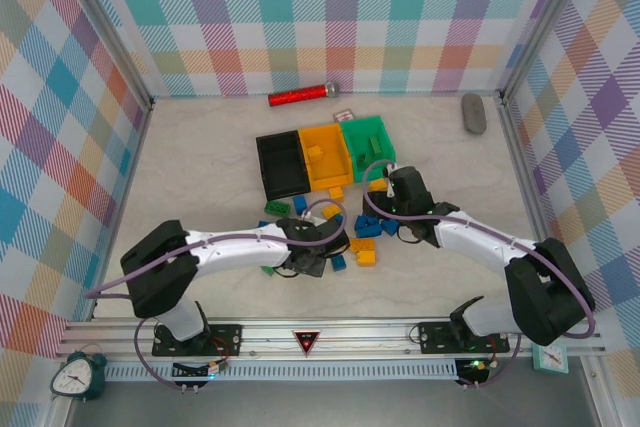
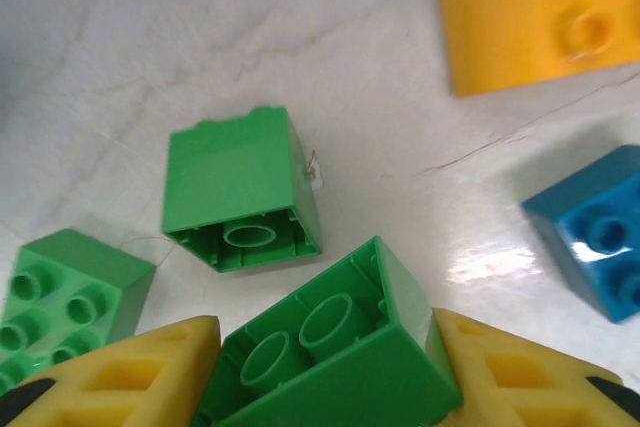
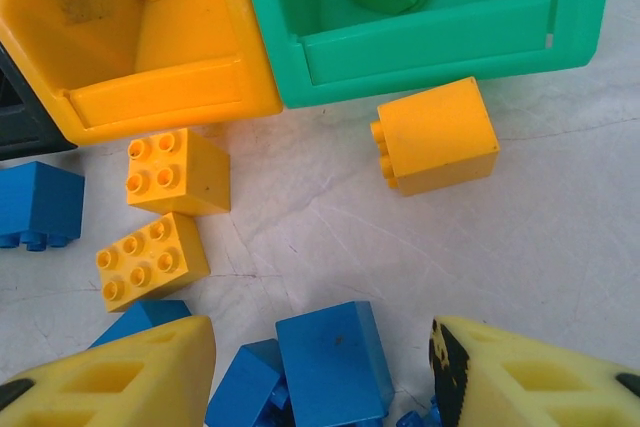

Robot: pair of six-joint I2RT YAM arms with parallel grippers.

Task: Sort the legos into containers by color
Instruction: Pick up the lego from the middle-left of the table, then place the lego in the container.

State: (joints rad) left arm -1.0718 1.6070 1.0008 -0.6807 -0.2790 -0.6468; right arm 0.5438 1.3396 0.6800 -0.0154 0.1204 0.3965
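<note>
I will next raise my left gripper, carry its green lego outward and release it over the open inside of the green bin, which already holds matching legos.
My left gripper is shut on a green lego, which lies on its side with its hollow underside showing. Beside it lie two more green legos, a blue one and a yellow one. My right gripper stands open over a blue lego, clear of it on both sides. Just ahead are the orange bin holding a yellow lego, the green bin holding green legos, and the black bin. In the top view both grippers hang over the scattered legos.
Loose yellow legos lie between my right gripper and the bins. A red glittery cylinder and a grey oval object lie near the back wall. Checked walls close in the table on three sides.
</note>
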